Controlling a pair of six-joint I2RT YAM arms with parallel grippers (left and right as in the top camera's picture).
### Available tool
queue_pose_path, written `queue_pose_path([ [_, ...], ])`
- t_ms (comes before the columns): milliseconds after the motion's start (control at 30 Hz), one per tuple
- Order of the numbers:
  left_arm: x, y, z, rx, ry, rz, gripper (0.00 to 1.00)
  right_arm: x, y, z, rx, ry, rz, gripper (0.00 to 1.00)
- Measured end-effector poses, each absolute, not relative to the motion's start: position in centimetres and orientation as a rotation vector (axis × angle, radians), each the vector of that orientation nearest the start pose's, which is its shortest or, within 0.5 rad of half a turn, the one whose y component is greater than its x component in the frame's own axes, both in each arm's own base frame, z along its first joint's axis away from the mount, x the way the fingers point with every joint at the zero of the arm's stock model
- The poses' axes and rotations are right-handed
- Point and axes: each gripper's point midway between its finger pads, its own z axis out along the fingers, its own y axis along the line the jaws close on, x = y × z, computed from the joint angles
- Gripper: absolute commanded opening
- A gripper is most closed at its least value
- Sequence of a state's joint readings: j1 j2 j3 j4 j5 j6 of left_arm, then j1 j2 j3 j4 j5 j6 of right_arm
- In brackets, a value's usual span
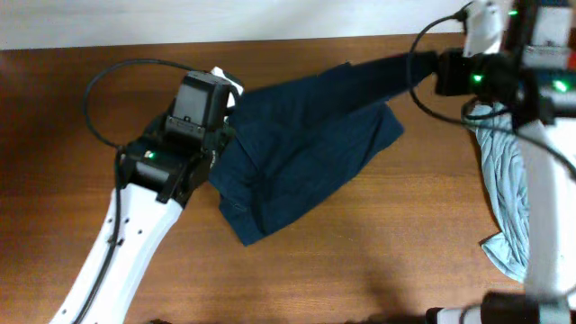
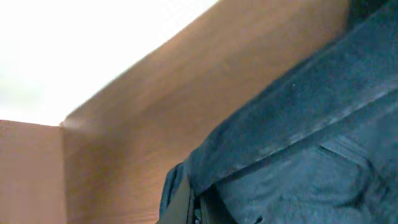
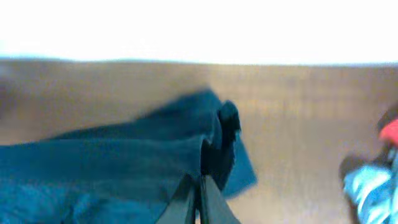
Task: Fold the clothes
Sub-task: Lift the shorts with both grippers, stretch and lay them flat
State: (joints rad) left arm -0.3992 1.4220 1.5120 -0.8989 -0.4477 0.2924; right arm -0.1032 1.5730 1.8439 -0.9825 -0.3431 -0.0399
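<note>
My left gripper rises next, carries the bunched edge outward, then lowers a little and, still well above the table, lets it drop onto the far tabletop strip (image 1: 211, 57) (image 2: 152, 112). That strip lies outward of my gripper.
The clothes' large dark navy garment (image 1: 306, 148) lies bunched in the middle of the wooden table, with one end drawn taut up toward the far right. My left gripper (image 1: 223, 126) is shut on its left edge; in the left wrist view the fingers (image 2: 186, 208) pinch a navy fold (image 2: 298, 143). At the taut far end, my right gripper (image 1: 430, 68) is shut on the cloth. In the right wrist view its closed tips (image 3: 202, 183) clamp a raised navy fold (image 3: 221, 134). A light grey-blue garment (image 1: 508, 180) lies at the right edge.
The table's brown top (image 1: 360, 261) runs to a pale back edge (image 1: 270, 27). A bit of red cloth (image 3: 390, 130) shows beside the grey-blue cloth (image 3: 373, 190) at the right of the right wrist view. The right arm's white links (image 1: 549, 207) cross over the grey-blue garment.
</note>
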Motion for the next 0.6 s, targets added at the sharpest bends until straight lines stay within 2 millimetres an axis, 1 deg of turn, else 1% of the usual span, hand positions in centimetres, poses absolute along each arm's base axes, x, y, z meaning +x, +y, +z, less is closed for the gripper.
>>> queue_pose_path([
  [33,37.6,-7.7,30.1,0.571,2.232,0.476,0.00,41.7,1.6,36.3,-0.111,2.201,0.311,0.04],
  [133,37.2,-7.4,33.6,0.521,2.161,0.464,0.00,40.2,1.9,40.2,-0.126,2.083,0.299,0.04],
  [200,36.6,-7.1,36.0,0.489,2.113,0.448,0.00,39.3,2.0,42.0,-0.122,2.031,0.302,0.04],
  [300,35.4,-6.6,39.1,0.449,2.051,0.424,0.00,38.2,2.2,43.4,-0.106,1.996,0.317,0.04],
  [333,34.6,-6.4,40.6,0.435,2.025,0.410,0.00,37.7,2.3,43.8,-0.098,1.985,0.326,0.04],
  [400,33.6,-6.3,42.2,0.434,2.002,0.382,0.00,37.1,2.5,44.4,-0.083,1.971,0.342,0.04],
  [433,32.6,-6.3,43.7,0.430,1.974,0.349,0.00,36.5,2.6,45.0,-0.067,1.958,0.357,0.04],
  [467,32.0,-6.2,44.4,0.431,1.961,0.332,0.00,36.3,2.6,45.2,-0.064,1.953,0.359,0.04],
  [600,30.2,-6.3,46.9,0.436,1.914,0.274,0.00,34.4,2.8,46.8,-0.036,1.912,0.377,0.04],
])
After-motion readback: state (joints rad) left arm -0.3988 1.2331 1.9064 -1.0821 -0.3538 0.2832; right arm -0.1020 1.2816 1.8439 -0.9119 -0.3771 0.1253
